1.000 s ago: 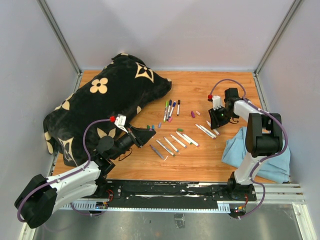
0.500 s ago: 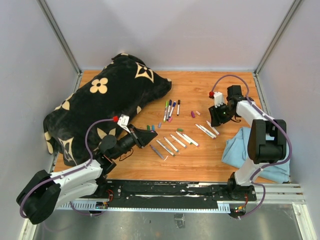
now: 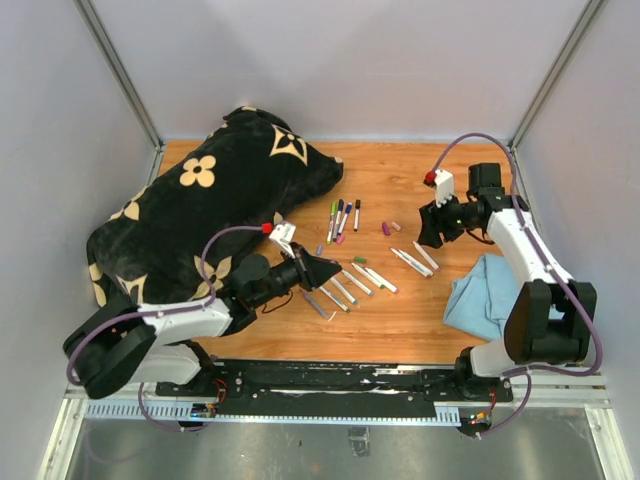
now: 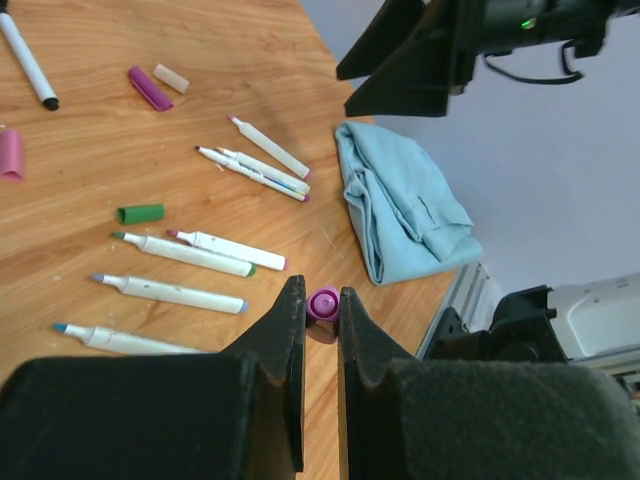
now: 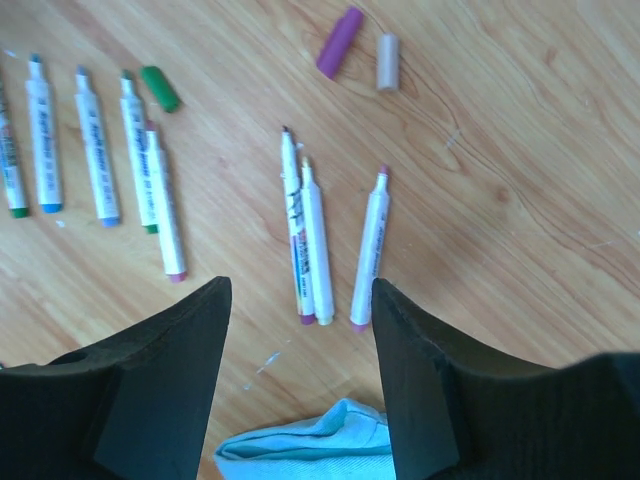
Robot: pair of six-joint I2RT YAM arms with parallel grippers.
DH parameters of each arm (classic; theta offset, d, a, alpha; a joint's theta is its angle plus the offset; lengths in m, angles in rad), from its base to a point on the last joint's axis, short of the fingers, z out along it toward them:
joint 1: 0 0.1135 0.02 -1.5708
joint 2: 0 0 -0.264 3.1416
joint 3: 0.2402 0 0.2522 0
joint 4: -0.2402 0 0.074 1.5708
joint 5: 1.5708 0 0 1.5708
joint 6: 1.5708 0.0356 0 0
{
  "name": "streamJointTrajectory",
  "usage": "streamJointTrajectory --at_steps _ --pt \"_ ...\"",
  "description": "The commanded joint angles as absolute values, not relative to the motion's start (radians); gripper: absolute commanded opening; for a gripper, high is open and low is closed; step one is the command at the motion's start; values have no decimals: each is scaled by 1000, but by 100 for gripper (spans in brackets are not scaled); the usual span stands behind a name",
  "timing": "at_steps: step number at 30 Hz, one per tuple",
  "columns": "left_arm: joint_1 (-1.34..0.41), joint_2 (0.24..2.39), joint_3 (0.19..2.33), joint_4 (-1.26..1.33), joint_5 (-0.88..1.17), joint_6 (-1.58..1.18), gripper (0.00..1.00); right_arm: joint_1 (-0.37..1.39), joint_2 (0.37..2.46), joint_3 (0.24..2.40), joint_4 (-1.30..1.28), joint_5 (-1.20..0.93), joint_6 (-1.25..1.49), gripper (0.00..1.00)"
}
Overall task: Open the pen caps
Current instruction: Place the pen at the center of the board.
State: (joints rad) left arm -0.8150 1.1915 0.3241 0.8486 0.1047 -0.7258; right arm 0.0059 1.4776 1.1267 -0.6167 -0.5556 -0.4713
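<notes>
The robot's left gripper needs to go outward and to the right in the top view next, just past the loose beige cap, where bare wood lies clear of markers.
My left gripper [image 4: 322, 308] is shut on a purple pen cap [image 4: 323, 301], seen end-on between the fingertips a little above the wood. In the top view the left gripper [image 3: 326, 271] hovers over a row of uncapped white markers [image 3: 345, 285]. Loose pen caps lie on the table: green [image 4: 141, 213], purple [image 4: 149, 88], beige [image 4: 170, 78] and pink [image 4: 10, 154]. My right gripper [image 5: 300, 300] is open and holds nothing, above three uncapped markers [image 5: 318, 240]. Several capped pens [image 3: 343, 215] lie further back.
A folded light blue cloth [image 3: 500, 290] lies at the right near my right arm. A large black cushion with beige flowers [image 3: 200, 200] fills the back left. Metal frame posts and grey walls close in the wooden table [image 3: 400, 330].
My left arm has reached right and forward over the markers, its jaws still shut. My right gripper has lifted, swung back and opened wider.
</notes>
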Motion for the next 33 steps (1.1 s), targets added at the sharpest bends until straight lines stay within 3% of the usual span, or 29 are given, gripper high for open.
streamJointTrajectory --at_steps 1,7,12,25,33 --pt "-851 1344 448 879 71 -699 0 -22 1390 1186 -691 -722 -438 60" --pt "-887 1581 636 877 46 -722 0 -41 1319 1228 -673 -772 -304 64" --pt "-891 1811 866 828 55 -737 0 -149 1283 1136 -564 -737 -258 66" --pt "-893 2327 1747 -4 -258 -691 0 -202 1276 1119 -561 -713 -276 67" --pt "-891 2566 2186 -232 -318 -629 0 -244 1262 1114 -560 -737 -275 67"
